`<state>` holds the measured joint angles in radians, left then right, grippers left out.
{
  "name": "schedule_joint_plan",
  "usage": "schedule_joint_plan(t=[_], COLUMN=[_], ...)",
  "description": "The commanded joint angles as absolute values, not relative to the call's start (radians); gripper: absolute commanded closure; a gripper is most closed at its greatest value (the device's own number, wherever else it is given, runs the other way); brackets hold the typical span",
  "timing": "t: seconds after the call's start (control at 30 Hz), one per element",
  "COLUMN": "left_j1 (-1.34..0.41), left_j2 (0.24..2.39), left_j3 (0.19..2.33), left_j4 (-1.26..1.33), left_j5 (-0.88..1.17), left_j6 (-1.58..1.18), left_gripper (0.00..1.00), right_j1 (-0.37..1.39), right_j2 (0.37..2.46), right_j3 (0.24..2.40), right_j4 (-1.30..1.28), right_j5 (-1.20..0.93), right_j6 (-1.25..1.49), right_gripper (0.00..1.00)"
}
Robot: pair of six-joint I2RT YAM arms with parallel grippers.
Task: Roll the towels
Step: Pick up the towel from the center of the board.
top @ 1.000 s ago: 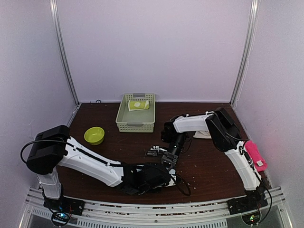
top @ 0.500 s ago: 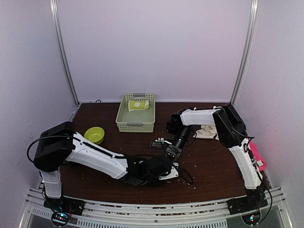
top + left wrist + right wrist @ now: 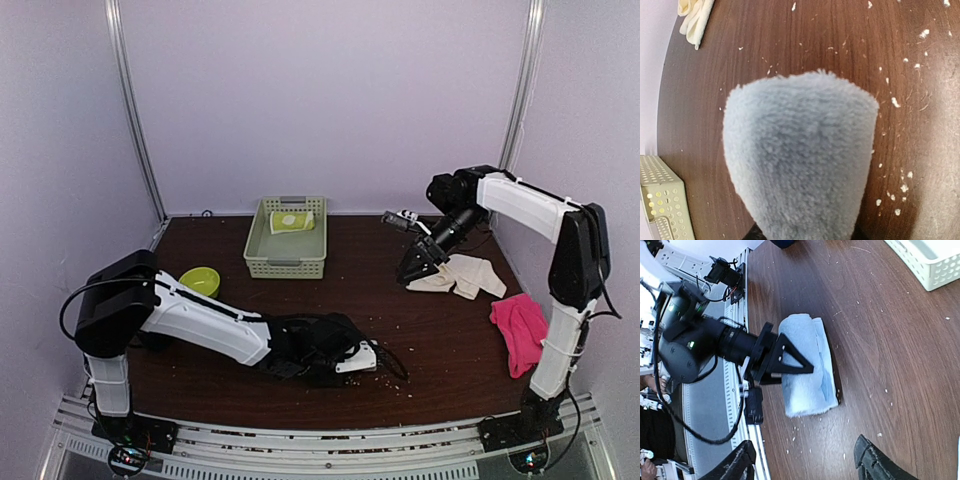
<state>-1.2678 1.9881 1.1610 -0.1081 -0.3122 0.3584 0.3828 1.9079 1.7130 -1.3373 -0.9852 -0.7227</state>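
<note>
My left gripper lifts the rolled towel next, carries it outward and lowers it onto the basket's near part to release it there, since that part is empty.
The light blue towel (image 3: 807,365) lies rolled near the table's front edge. My left gripper (image 3: 335,356) is shut across it, and one black finger (image 3: 790,362) lies over the roll. In the left wrist view the fluffy blue towel (image 3: 800,160) fills the space between the jaws. My right gripper (image 3: 411,272) hangs open and empty above the table, by the left edge of the crumpled cream-white towel (image 3: 462,274). A hot pink towel (image 3: 518,330) lies at the right edge. A lime-green towel (image 3: 291,222) sits in the basket.
The green plastic basket (image 3: 285,262) stands at the back centre, and its corner (image 3: 662,200) shows in the left wrist view. A green bowl (image 3: 199,283) sits at the left. White crumbs dot the brown table (image 3: 440,340).
My right gripper opened, lifted off the blue roll and swung to the back right, over the cream towel. My left gripper closed on the blue roll.
</note>
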Motion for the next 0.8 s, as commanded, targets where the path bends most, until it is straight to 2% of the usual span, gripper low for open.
schedule_joint_plan(t=[0.0, 0.17, 0.3, 0.77], left_j1=[-1.23, -1.206, -1.187, -1.038], left_j2=[1.998, 1.926, 1.87, 1.7], left_j3=[1.134, 1.165, 1.193, 1.231], left_j4=[-0.302, -0.312, -0.314, -0.248], left_j5=[-0.264, -0.308, -0.35, -0.334], left_j6=[0.387, 0.438, 0.488, 0.655], left_gripper=[0.83, 0.89, 0.93, 0.97], right_j1=[0.341, 0.302, 0.274, 0.209], right_j2=[1.771, 1.614, 1.566, 1.495], right_j3=[1.538, 1.357, 1.274, 1.092], right_j4=[-1.249, -1.1, -1.059, -0.992], right_j5=[-0.961, -0.894, -0.887, -0.902], right_j6=[-0.737, -0.678, -0.682, -0.703], right_gripper=[0.29, 0.28, 0.29, 0.29])
